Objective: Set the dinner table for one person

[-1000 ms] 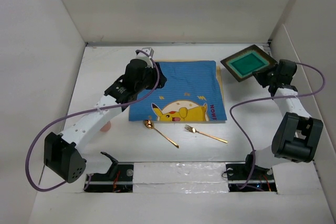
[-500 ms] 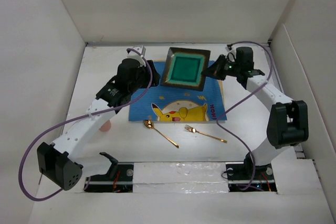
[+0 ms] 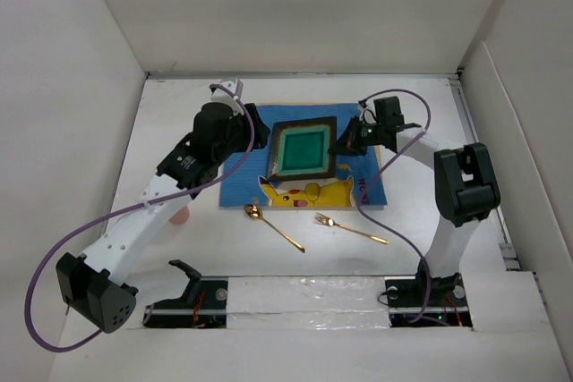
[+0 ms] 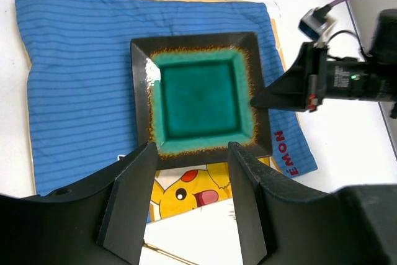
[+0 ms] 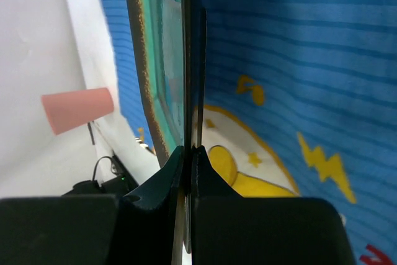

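The right gripper comes down next until the plate's rim meets the striped cloth [image 3: 342, 164] [image 5: 232, 66] below it, then releases, as the plate already spans the placemat's middle.
A square dark plate with a teal centre [image 3: 304, 149] lies flat over the middle of the blue cartoon placemat [image 3: 246, 176] on the white dinner table [image 3: 161, 123]. I cannot tell if the plate touches the cloth. My right gripper [image 3: 345, 142] is shut on the plate's right rim; the right wrist view shows its jaws [image 5: 189, 148] pinching the plate [image 5: 158, 41] edge-on. My left gripper [image 3: 251, 127] is open and empty above the placemat's left part. In the left wrist view it [image 4: 191, 147] hovers over the plate's [image 4: 201, 94] near edge.
A gold spoon [image 3: 273, 225] and a gold fork [image 3: 351, 228] lie on the table in front of the placemat. A pink cup [image 3: 182, 215] stands upright under my left arm. White walls close in the table at the back and sides.
My right gripper has carried the plate from the back right corner leftward and set it over the middle of the placemat. My left arm has drawn back slightly.
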Available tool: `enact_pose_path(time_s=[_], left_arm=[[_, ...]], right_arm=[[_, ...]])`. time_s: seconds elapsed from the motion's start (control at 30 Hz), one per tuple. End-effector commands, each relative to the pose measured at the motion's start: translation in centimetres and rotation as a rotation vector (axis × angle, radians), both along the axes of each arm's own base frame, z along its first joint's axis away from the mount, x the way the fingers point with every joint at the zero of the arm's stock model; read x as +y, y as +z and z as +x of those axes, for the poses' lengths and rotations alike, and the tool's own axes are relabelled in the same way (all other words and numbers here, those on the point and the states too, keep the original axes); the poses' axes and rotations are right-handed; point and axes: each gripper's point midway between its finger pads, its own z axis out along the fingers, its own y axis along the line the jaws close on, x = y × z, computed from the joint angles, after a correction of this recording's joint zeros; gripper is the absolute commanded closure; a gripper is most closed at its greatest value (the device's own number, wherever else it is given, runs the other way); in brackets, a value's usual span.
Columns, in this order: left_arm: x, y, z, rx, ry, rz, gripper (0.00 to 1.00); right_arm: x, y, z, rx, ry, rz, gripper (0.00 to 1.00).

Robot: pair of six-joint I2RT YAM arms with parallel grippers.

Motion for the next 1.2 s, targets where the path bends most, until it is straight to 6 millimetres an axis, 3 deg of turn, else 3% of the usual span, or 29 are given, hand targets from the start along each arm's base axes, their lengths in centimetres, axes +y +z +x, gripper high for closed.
enact_pose_path(time_s=[0.0, 0.3, 0.4, 0.43, 0.53, 0.73, 0.83, 0.9, 0.93, 0.97, 1.0, 1.03, 1.07, 1.17], left_arm=[[0.7, 0.7, -0.3, -0.025, 0.024, -0.019, 0.54], [0.8, 0.4, -0.4, -0.017, 0.03, -0.023, 0.54], [0.8, 0.0, -0.4, -0.009, 0.031, -0.019, 0.54], [0.8, -0.2, -0.4, -0.005, 0.032, -0.02, 0.54], [0.8, 0.0, -0.3, -0.007, 0.034, -0.022, 0.54], [1.1, 1.9, -0.1, -0.042, 0.048, -0.018, 0.54], [1.6, 3.1, 0.0, -0.054, 0.069, -0.01, 0.6], [2.1, 4.1, 0.2, -0.069, 0.096, -0.004, 0.69], [2.3, 5.4, 0.1, -0.091, 0.102, -0.012, 0.72], [2.5, 6.1, 0.2, -0.104, 0.112, -0.017, 0.77], [2.9, 8.0, -0.1, -0.135, 0.126, -0.037, 0.89], [3.0, 8.0, -0.1, -0.135, 0.13, -0.039, 0.89], [3.2, 8.8, -0.3, -0.147, 0.137, -0.048, 0.97], [4.3, 11.0, -1.0, -0.179, 0.181, -0.089, 1.0]], right_arm=[[2.1, 5.1, 2.0, -0.187, 0.1, 0.124, 1.0], [0.8, -0.9, 2.1, -0.036, 0.117, 0.027, 1.0], [-0.3, -2.7, 2.5, -0.003, 0.084, -0.071, 0.8], [-0.7, -2.9, 2.9, -0.013, 0.065, -0.103, 0.67], [-1.8, -2.9, 3.3, -0.012, 0.025, -0.157, 0.5], [-4.6, -1.1, 4.6, -0.055, -0.062, -0.336, 0.43], [-5.8, 1.6, 5.1, -0.113, -0.126, -0.387, 0.43], [-5.7, 4.5, 5.2, -0.182, -0.15, -0.387, 0.51], [-5.1, 5.5, 5.0, -0.211, -0.146, -0.384, 0.68], [-4.6, 6.5, 4.9, -0.238, -0.151, -0.38, 0.75], [-2.1, 9.2, 4.2, -0.311, -0.119, -0.353, 1.0], [-2.2, 9.2, 4.3, -0.313, -0.124, -0.358, 1.0], [-1.1, 9.9, 4.0, -0.332, -0.105, -0.349, 1.0], [3.7, 12.7, 2.3, -0.404, -0.025, -0.295, 1.0]])
